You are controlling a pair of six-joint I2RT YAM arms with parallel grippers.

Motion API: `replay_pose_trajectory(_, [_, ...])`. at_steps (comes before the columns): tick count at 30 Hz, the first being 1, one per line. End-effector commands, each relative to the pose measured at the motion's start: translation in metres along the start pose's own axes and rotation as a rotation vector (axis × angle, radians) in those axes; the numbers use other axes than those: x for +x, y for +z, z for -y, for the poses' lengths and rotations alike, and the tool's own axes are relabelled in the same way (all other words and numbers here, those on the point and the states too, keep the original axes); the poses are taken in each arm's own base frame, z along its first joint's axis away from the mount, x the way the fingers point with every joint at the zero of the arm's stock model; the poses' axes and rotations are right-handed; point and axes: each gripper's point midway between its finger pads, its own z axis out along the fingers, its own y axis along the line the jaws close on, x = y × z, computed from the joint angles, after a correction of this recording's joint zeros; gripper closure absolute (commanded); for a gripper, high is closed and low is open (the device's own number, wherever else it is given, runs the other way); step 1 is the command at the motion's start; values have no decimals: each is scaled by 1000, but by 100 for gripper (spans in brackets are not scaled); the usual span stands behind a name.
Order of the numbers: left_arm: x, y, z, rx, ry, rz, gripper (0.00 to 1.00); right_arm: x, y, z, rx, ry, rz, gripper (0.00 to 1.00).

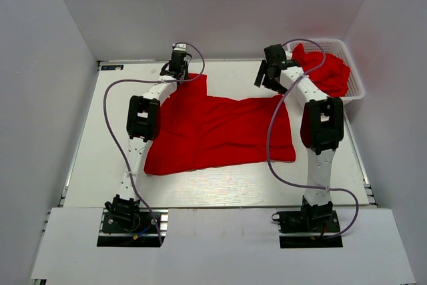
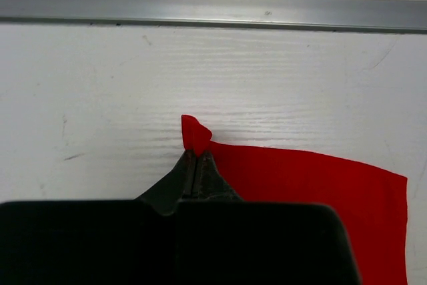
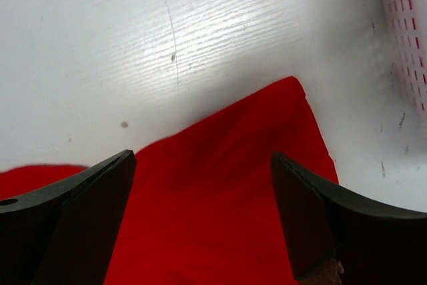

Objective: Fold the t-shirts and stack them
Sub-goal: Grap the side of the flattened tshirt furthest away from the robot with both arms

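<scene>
The right gripper's open fingers are already on both sides of the cloth but still above it, so the right gripper next needs to go down onto the red t-shirt's far corner by the basket.
A red t-shirt lies spread on the white table, its far left corner pinched between the shut jaws of my left gripper at the table's far edge. In the left wrist view the cloth runs off to the right of the black fingers. My right gripper hovers open over the shirt's far right corner; its two dark fingers straddle red cloth without touching it. More red t-shirts are bunched in the white basket.
The white lattice basket stands at the far right corner, its wall close to my right gripper. A metal rail runs along the table's far edge just beyond my left gripper. Purple cables loop from both arms.
</scene>
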Motion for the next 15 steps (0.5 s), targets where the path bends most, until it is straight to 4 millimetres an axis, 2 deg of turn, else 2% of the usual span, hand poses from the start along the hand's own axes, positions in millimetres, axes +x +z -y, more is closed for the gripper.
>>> replay_pose_trajectory(1, [1, -24, -17, -64, -4, -53, 100, -8, 3, 13, 104, 94, 4, 13])
replay_pose_trajectory(2, [-17, -31, -23, -68, -17, -26, 100, -6, 6, 13, 113, 115, -4, 19])
replay_pose_trajectory(3, [-26, -33, -21, -56, -37, -5, 100, -4, 4, 14, 120, 117, -8, 21])
replay_pose_trajectory(5, [-36, -36, -24, -50, -57, 16, 100, -2, 7, 16, 136, 133, -10, 28])
replay_pose_trajectory(8, [-47, -39, -22, -37, -62, 33, 100, 0, 14, 18, 145, 149, -18, 33])
replay_pose_trajectory(10, [-52, -41, -16, -4, -67, 49, 100, 1, 21, 16, 143, 148, -21, 33])
replay_pose_trajectory(11, [-61, -45, -13, 12, -72, 69, 100, -1, 22, 14, 136, 145, -17, 33])
replay_pose_trajectory(13, [-64, -45, -10, 33, -74, 80, 100, 2, 33, 13, 141, 139, -25, 33])
replay_pose_trajectory(14, [-72, -48, -9, 36, -78, 99, 100, 5, 42, 12, 147, 136, -38, 33])
replay_pose_trajectory(15, [-74, -48, -7, 49, -71, 106, 100, 4, 42, 12, 153, 135, -36, 33])
